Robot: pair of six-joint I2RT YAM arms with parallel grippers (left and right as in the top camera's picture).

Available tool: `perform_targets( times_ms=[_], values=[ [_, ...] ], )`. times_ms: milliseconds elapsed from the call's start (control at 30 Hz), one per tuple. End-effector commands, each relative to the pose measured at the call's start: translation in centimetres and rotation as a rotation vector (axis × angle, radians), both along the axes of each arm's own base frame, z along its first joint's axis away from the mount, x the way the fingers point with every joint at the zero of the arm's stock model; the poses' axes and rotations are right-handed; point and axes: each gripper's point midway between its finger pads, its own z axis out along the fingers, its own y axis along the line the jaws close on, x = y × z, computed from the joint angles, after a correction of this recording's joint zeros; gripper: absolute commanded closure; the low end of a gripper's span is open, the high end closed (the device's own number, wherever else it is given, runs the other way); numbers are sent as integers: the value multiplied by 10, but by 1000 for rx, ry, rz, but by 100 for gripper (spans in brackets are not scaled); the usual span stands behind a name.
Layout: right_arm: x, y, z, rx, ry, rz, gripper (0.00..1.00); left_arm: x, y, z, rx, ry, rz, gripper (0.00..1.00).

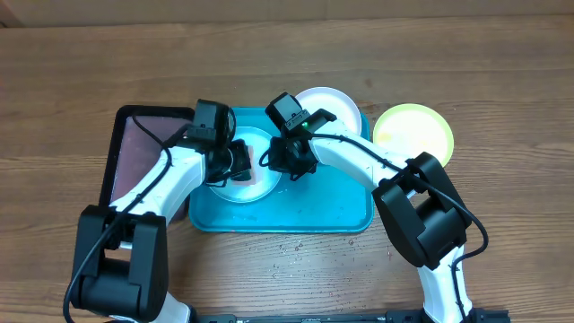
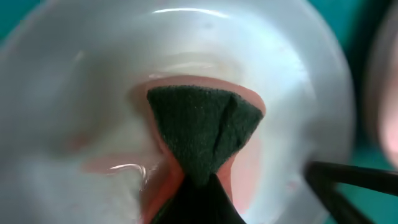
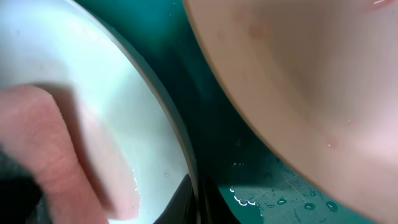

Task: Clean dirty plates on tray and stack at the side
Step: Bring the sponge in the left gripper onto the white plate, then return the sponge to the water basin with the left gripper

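Note:
I will lift my left gripper off the plate, move it across to the black tray and lower it to release the pink sponge on the tray's pinkish inside, since that is the water basin the sponge has to go back to.
The light cyan plate lies on the turquoise tray. My left gripper is shut on a pink sponge with a dark green scrub face and holds it just above this plate. My right gripper is shut on the plate's right rim, one finger inside and one outside. The white plate rests at the tray's back right edge and shows in the right wrist view. The yellow-green plate lies on the table to the right.
A black tray with a pinkish inside stands left of the turquoise tray. Water droplets lie on the tray floor and on the table in front of the tray.

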Motion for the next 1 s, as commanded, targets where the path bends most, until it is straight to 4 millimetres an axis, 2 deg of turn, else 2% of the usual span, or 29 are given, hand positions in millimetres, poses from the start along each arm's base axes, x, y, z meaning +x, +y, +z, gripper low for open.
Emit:
perform_targets(
  times_ms=[0, 133, 333, 433, 567, 800, 967],
  values=[
    [6, 0, 2, -1, -17, -3, 96, 8, 24, 1, 132, -28, 19, 96],
    [6, 0, 2, -2, -16, -3, 96, 13, 27, 12, 134, -37, -21, 96],
    [6, 0, 2, -2, -16, -3, 96, 24, 27, 55, 149, -90, -75, 96],
    [6, 0, 2, -2, -16, -3, 96, 24, 33, 69, 157, -104, -69, 96],
    [6, 0, 2, -2, -16, -3, 95, 19, 60, 71, 178, -79, -33, 96],
    [6, 0, 2, -1, -18, -4, 95, 18, 125, 70, 229, -71, -2, 96],
    [6, 0, 2, -1, -18, -4, 95, 18, 145, 62, 262, -61, -47, 96]
  ],
)
